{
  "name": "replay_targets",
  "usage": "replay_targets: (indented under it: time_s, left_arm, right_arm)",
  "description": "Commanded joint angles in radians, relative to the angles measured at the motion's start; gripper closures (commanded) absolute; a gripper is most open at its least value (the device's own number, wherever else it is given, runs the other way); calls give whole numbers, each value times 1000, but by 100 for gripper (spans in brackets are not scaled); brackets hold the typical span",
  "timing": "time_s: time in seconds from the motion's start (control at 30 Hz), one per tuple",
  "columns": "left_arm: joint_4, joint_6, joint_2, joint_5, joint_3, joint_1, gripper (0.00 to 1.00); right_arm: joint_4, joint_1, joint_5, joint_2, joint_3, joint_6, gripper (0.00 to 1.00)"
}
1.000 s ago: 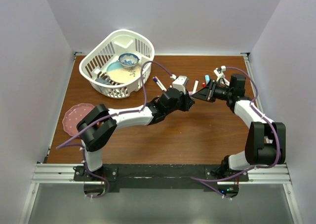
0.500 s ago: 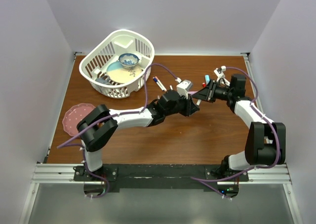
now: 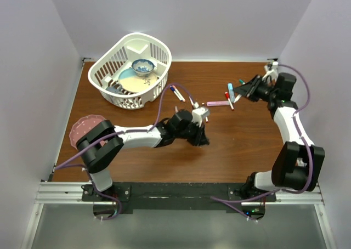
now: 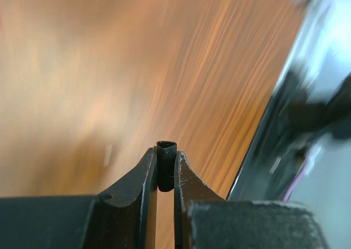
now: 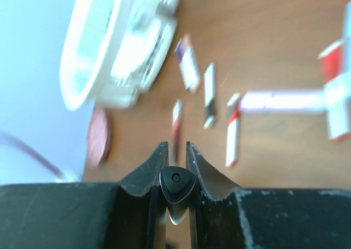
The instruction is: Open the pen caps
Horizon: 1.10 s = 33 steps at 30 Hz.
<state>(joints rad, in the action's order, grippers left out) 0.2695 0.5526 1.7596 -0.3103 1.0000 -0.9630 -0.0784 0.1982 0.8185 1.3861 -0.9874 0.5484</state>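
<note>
The left gripper moves to the left in the top view next and releases the cap there, since the table before the basket is clear of pens.
My left gripper [image 3: 201, 138] [image 4: 165, 153] hangs low over the middle of the table, shut on a small black pen cap [image 4: 166, 169] that stands up between its fingertips. My right gripper [image 3: 248, 89] [image 5: 176, 150] is at the back right, shut on a pen whose black three-sided end [image 5: 176, 183] faces the camera, with a bit of white barrel below it. Several more pens lie at the back middle: two near the basket [image 3: 176, 92], a pink one [image 3: 218, 103], a light-blue one [image 3: 231, 92]. The right wrist view shows them blurred [image 5: 232, 133].
A white basket [image 3: 102, 64] with a plate and a bowl stands at the back left. A pink plate [image 3: 81, 130] lies at the left edge. The table's near edge and rail show blurred in the left wrist view [image 4: 285, 123].
The two grippers were together at the back middle and have pulled apart. The left moved nearer with the black cap. The right swung back right with the pen.
</note>
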Motion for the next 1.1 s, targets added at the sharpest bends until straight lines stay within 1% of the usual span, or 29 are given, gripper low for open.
replay_targets:
  time_s: [0.0,0.13,0.17,0.23,0.27,0.3,0.33,0.37,0.4,0.43,0.47,0.5,0.57,0.73,0.77,0.87,0.93,0.97,1.0,1.03,1.07]
  left_arm:
    - [-222,-112,-130,-66,-90,-2,100]
    - [-262,-117,-228,11,-142,12,100]
    - [-266,-106,-253,57,-165,21,100]
    - [-312,-92,-328,121,-187,64,100]
    - [-328,-76,-354,205,-211,84,100]
    - [-355,-66,-402,245,-228,133,100]
    - [-374,-56,-423,290,-242,157,100]
    - [-383,-48,-442,359,-276,179,100]
    - [-397,-51,-462,394,-290,210,100]
    - [-414,-48,-463,440,-300,214,100]
    - [-427,-46,-459,518,-310,219,100]
    - [-459,-43,-436,557,-311,221,100]
    - [-480,-22,-411,653,-310,221,100]
    - [-474,-3,-387,784,-322,219,100]
    - [-472,-2,-382,818,-324,222,99]
    - [-472,1,-341,856,-322,224,91]
    - [-472,6,-325,866,-324,224,90]
    - [-474,9,-313,878,-325,224,90]
    - [-467,12,-307,882,-328,224,87]
    - [-464,16,-301,886,-336,225,82]
    - [-458,17,-292,890,-339,225,82]
  right_arm:
    - [62,17,-73,34,-63,41,100]
    - [13,17,-85,34,-48,-14,100]
    - [-4,15,-87,33,-45,-39,100]
    - [-70,7,-103,39,-53,-190,100]
    - [-184,1,-181,45,-62,-274,100]
    - [-251,-12,-224,53,-91,-442,100]
    - [-347,-13,-261,77,-99,-508,100]
    - [-388,-13,-290,91,-100,-565,100]
    - [-440,-13,-350,103,-120,-682,100]
    - [-475,-13,-386,117,-123,-729,100]
    - [-521,-13,-418,134,-120,-769,100]
    - [-532,-13,-486,137,-102,-824,100]
    - [-541,-13,-533,139,-80,-863,100]
    - [-552,-14,-637,169,-66,-915,93]
    - [-552,-14,-639,182,-65,-918,92]
    - [-572,-16,-614,251,-73,-917,89]
    - [-571,-20,-622,286,-80,-915,87]
    - [-567,-22,-639,292,-82,-918,84]
    - [-563,-25,-644,297,-80,-917,80]
    - [-555,-25,-648,304,-80,-918,79]
    - [-554,-26,-653,309,-82,-917,78]
